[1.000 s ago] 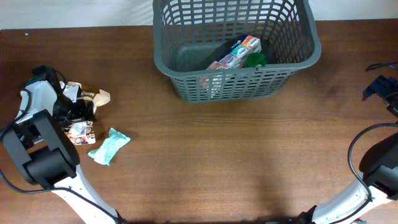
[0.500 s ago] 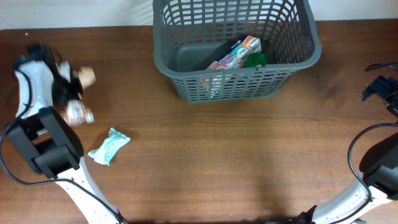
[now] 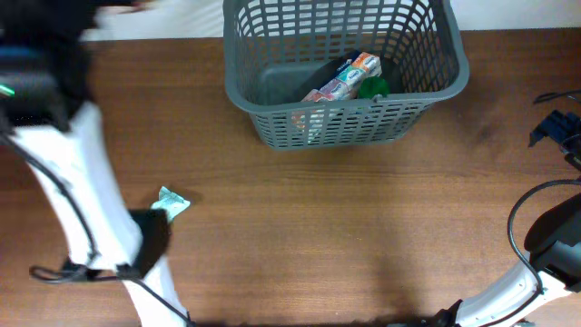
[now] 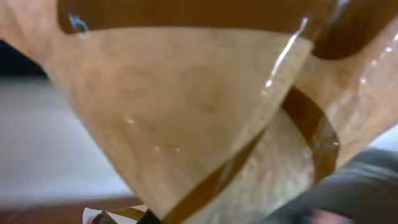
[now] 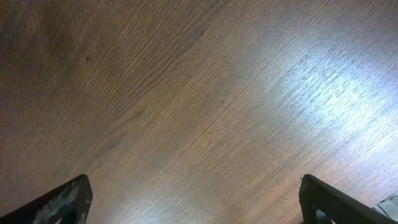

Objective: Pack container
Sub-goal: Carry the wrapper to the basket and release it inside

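Observation:
The bare bottom of the basket leaves room for the tan packet, so my left gripper will swing to the right in the overhead view next, over the basket beside the colourful packet (image 3: pixel 345 80).
The container (image 3: pixel 238 86), a dark grey slotted basket, stands at the back middle of the table. Inside lie a colourful packet (image 3: pixel 345 80) and a green item (image 3: pixel 372 88). My left arm (image 3: pixel 82 182) is raised high at the far left and blurred by motion. A tan and brown packet (image 4: pixel 186 112) fills the left wrist view, and my left gripper (image 4: pixel 205 208) is shut on it. A teal packet (image 3: pixel 172 202) lies on the table, partly behind that arm. My right gripper (image 5: pixel 196 202) hangs open over bare wood, with nothing between its fingers (image 5: pixel 62 199).
The right arm (image 3: pixel 554 127) rests at the table's far right edge with its cables. The white wall runs behind the basket. The wooden tabletop (image 3: pixel 363 227) stretches in front of the basket.
My left gripper shut on the packet at the left and swung up and back; that packet is gone from the table. The teal packet stayed. The right arm has not moved.

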### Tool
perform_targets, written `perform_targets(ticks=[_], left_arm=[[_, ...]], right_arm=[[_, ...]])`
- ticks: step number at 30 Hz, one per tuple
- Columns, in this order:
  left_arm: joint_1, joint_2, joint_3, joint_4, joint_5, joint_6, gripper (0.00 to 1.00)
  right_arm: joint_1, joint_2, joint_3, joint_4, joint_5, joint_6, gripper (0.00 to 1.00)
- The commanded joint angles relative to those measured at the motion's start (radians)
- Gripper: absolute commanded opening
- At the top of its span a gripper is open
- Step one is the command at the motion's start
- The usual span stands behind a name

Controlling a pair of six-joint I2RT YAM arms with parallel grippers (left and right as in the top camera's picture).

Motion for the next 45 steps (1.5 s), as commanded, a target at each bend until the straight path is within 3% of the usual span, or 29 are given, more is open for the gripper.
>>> perform_targets(ticks=[1, 6, 10, 22, 33, 39, 40, 41, 45], left_arm=[[-0.181, 0.028, -0.012, -0.006, 0.038, 0.005, 0.02], [-0.392, 0.032, -0.095, 0.013, -0.096, 0.040, 0.02], [-0.472, 0.036, -0.211, 0.045, -0.161, 0.047, 0.02], [-0.444, 0.037, -0.685, 0.342, -0.172, 0.032, 0.02], [-0.407, 0.043, -0.869, 0.409, -0.171, -0.018, 0.04], [-0.404, 0.058, -0.885, 0.403, -0.171, -0.018, 0.27], [-0.404, 0.058, -0.885, 0.403, -0.171, -0.018, 0.33], [-0.404, 0.060, -0.885, 0.405, -0.171, -0.018, 0.46], [-0.403, 0.060, -0.884, 0.423, -0.171, -0.018, 0.54]], right_arm=[[0.005, -0.012, -0.003, 0.003, -0.002, -0.006, 0.99], [0.005, -0.012, -0.003, 0.003, -0.002, -0.006, 0.99], [0.005, -0.012, -0.003, 0.003, -0.002, -0.006, 0.99], [0.005, -0.012, -0.003, 0.003, -0.002, -0.006, 0.99], [0.005, -0.012, -0.003, 0.003, -0.002, -0.006, 0.99], [0.005, -0.012, -0.003, 0.003, -0.002, -0.006, 0.99], [0.005, -0.012, -0.003, 0.003, -0.002, -0.006, 0.99], [0.005, -0.012, -0.003, 0.003, -0.002, -0.006, 0.99], [0.005, -0.012, -0.003, 0.003, -0.002, -0.006, 0.99]])
